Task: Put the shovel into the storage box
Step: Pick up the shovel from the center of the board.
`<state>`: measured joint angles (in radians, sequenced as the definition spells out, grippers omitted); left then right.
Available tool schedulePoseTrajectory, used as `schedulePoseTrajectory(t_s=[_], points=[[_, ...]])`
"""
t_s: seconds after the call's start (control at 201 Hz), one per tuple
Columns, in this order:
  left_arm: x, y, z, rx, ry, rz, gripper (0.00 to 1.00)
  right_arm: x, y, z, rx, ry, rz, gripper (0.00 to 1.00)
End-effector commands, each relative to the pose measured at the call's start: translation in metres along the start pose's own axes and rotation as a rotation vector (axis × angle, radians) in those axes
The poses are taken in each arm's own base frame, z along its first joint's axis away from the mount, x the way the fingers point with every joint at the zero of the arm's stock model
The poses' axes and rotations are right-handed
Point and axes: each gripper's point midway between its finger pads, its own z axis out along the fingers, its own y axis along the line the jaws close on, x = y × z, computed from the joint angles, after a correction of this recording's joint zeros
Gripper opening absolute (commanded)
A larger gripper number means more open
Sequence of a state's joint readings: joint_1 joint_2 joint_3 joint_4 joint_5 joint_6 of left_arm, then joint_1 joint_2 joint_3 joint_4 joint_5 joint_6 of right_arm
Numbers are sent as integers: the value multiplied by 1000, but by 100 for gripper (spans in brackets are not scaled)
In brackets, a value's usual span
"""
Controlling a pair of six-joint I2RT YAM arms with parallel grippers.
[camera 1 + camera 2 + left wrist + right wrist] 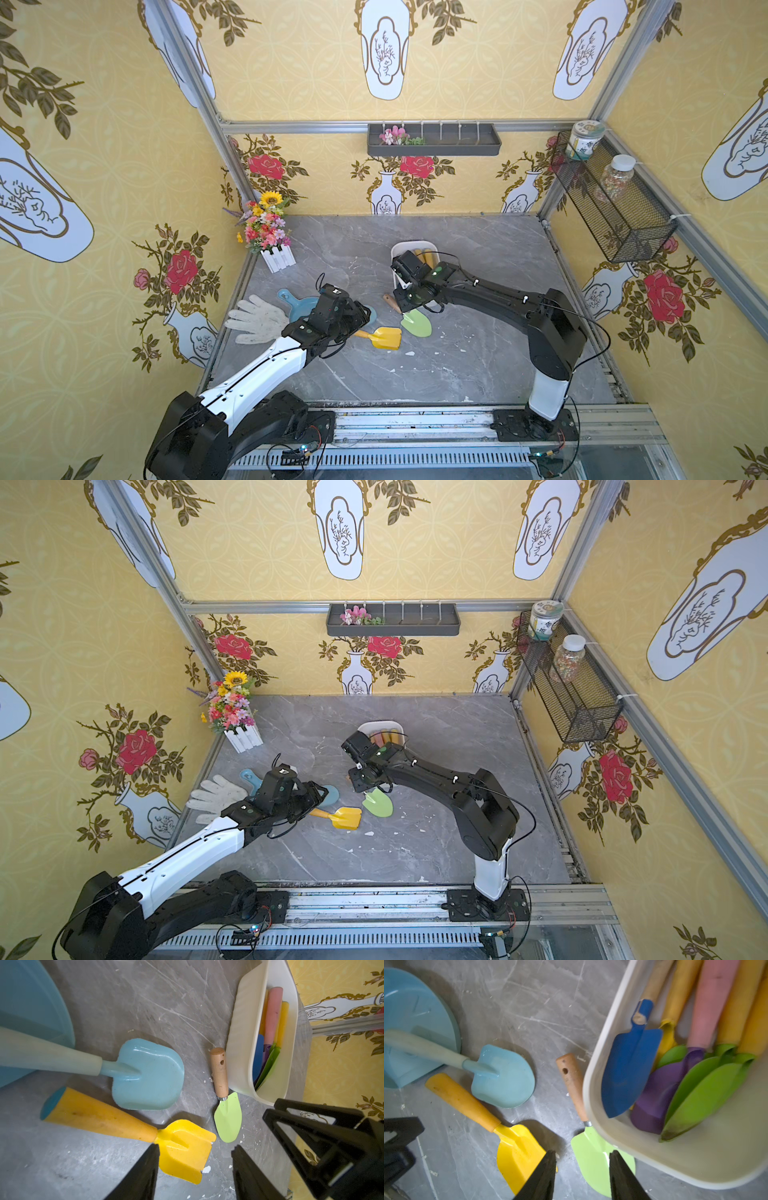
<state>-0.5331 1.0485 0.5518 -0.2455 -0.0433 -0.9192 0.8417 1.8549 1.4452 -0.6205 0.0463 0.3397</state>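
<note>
Next, my right gripper comes down and back onto the yellow handle's end by the blade [368,334] [488,1120], since the shovel lies below my gripper and nearer my base.
Three shovels lie on the grey table: a yellow shovel [384,337] [182,1149] [517,1151], a light green shovel with a wooden handle [417,323] [227,1118] [591,1159], and a pale blue shovel [145,1076] [502,1078]. The white storage box [409,248] [245,1022] [593,1084] holds several coloured shovels, and the green shovel's handle lies along its wall. My left gripper [195,1147] is open above the yellow blade. My right gripper [582,1152] is open over the green blade, beside the box. Neither holds anything.
A blue dustpan [297,305] and a white glove [257,318] lie by the left arm. A flower pot [270,237] stands at the back left. On the walls hang a dark grey tray [434,143] and a black mesh basket [615,203] with jars.
</note>
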Motion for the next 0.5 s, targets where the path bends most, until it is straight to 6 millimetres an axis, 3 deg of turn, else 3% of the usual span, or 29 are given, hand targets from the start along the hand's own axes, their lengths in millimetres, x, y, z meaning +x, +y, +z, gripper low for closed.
schedulePoseTrajectory(t_s=[0.0,0.493], points=[[0,16,-1,-56,-24,-36,60,0,20,8,-40,-17,-27,46],[-20,56,-26,-151,-168,-173,62,22,94,49,-265,47,-125,46]])
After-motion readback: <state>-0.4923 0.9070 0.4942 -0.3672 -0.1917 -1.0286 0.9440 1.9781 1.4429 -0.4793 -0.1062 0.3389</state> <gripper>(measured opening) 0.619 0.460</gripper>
